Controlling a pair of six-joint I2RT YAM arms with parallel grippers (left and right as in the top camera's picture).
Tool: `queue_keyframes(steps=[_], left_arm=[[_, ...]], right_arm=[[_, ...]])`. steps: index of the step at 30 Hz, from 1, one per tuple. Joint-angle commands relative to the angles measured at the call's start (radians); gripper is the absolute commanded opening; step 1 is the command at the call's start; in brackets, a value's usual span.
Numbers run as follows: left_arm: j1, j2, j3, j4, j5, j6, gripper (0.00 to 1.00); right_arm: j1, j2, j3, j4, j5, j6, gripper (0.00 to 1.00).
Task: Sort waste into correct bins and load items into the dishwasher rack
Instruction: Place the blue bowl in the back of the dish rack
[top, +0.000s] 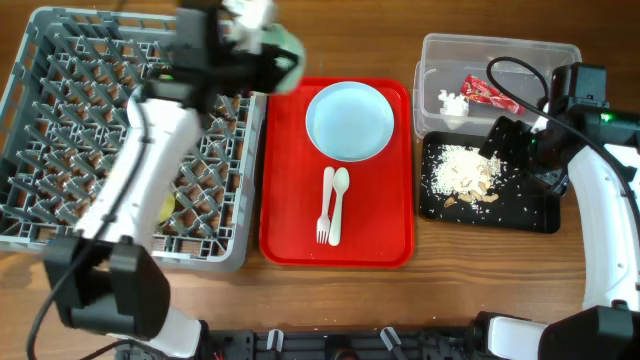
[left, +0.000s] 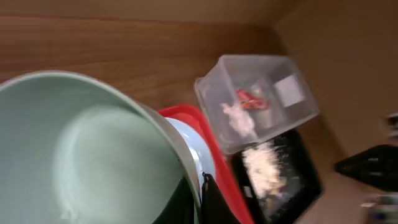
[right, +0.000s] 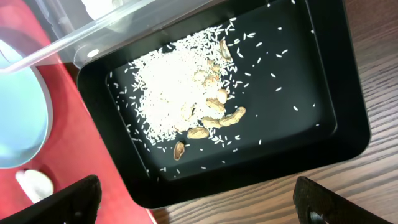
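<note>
I will tilt my left gripper and lower it over the rack's far wires, as the pale green bowl hangs past the rack's edge by the red tray.
My left gripper (top: 262, 45) is shut on the rim of the pale green bowl (top: 288, 55) and holds it above the rack's right back corner; its fingers (left: 200, 200) pinch the bowl's rim (left: 81, 155). The grey dishwasher rack (top: 60, 120) holds something yellow (top: 167, 208). A pale blue plate (top: 350, 120), white fork (top: 324, 206) and spoon (top: 339, 200) lie on the red tray. The clear tub (top: 500, 50) holds the red wrapper (top: 490, 93) and tissue (top: 450, 103). The black tray (top: 535, 210) holds rice crumbs (top: 465, 172). My right gripper (right: 202, 208) is open and empty over the black tray.
The red serving tray (top: 290, 230) lies between the rack and the bins. In the right wrist view, rice and peanuts (right: 186, 93) lie in the black tray, with the plate (right: 18, 118) and spoon tip (right: 34, 183) at the left. Bare wood lies in front of the trays.
</note>
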Motion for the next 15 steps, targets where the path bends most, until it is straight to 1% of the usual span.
queue_keyframes(steps=[1,3,6,10,15], left_arm=[[0.156,0.031,0.003,-0.008,0.385,-0.044,0.04],[0.232,0.066,0.003,-0.012,0.493,-0.087,0.04],[0.298,0.115,0.003,-0.012,0.619,-0.098,0.04],[0.358,0.15,0.003,-0.012,0.678,-0.141,0.04],[0.365,0.151,0.003,-0.012,0.697,-0.145,0.04]], right_arm=[[-0.003,-0.02,0.017,-0.002,-0.013,-0.017,1.0],[-0.003,-0.02,0.017,-0.002,-0.013,-0.017,1.0],[-0.003,-0.02,0.017,-0.002,-0.013,-0.017,1.0],[-0.003,-0.02,0.017,-0.001,-0.013,-0.017,1.0],[-0.003,-0.02,0.017,0.0,-0.013,-0.017,1.0]])
